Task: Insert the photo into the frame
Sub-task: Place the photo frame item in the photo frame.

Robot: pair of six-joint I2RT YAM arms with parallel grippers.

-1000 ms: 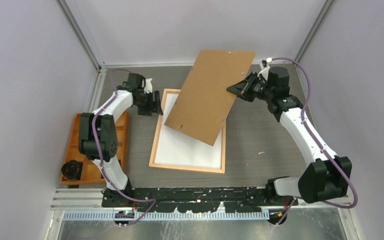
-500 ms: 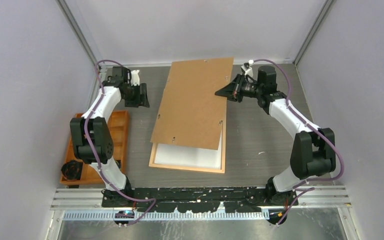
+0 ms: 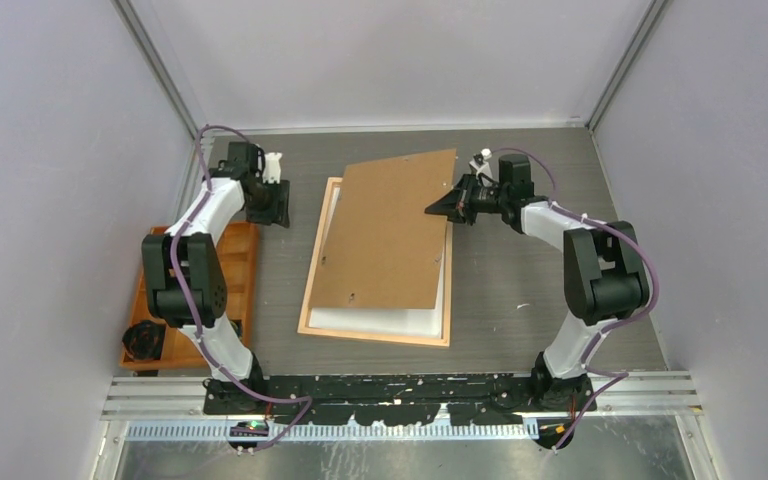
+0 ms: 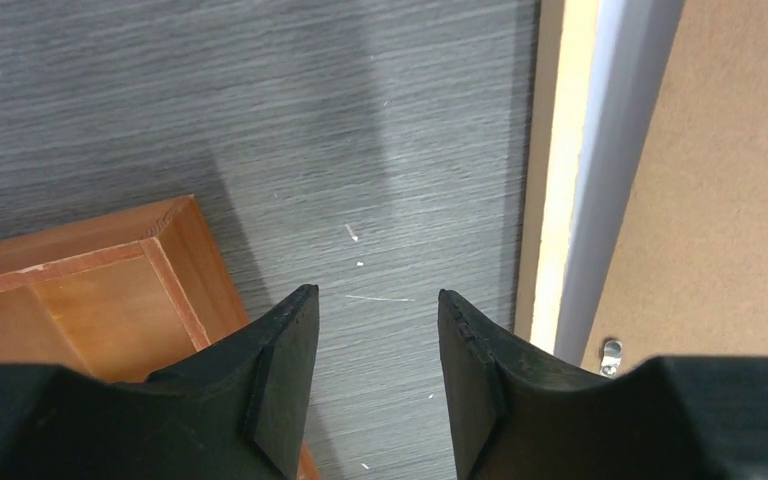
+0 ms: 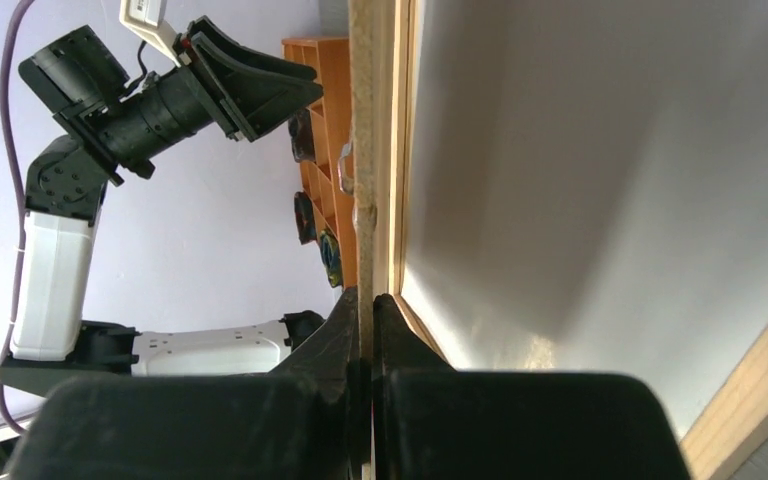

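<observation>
The photo's white back shows at the frame's uncovered near end (image 3: 380,321), so next the robot's right gripper should move back and down and bring the board (image 3: 388,235) over there to release it.
The frame (image 3: 306,318) of light wood strips lies flat mid-table. Inside it rests the photo (image 3: 380,320), plain white back up. A brown backing board (image 3: 388,235) hangs low and slightly tilted over both, covering most of them but leaving their near end and left edge bare. My right gripper (image 3: 434,210) is shut on the board's right edge; in the right wrist view the board (image 5: 364,120) runs edge-on between the closed fingers (image 5: 367,300), beside the frame's strip (image 5: 397,150) and the photo's white back (image 5: 600,150). My left gripper (image 3: 272,205) is open and holds nothing, over bare table left of the frame (image 4: 550,180).
An orange compartment tray (image 3: 245,250) with dark items sits at the left edge, its corner (image 4: 90,290) just under the left fingers. Grey walls close in the table on three sides. A small metal clip (image 4: 611,350) shows on the board's near corner.
The right gripper has swung the board down from a steep raised tilt to almost flat over the frame. The left gripper has drawn back left from the frame and narrowed its jaws.
</observation>
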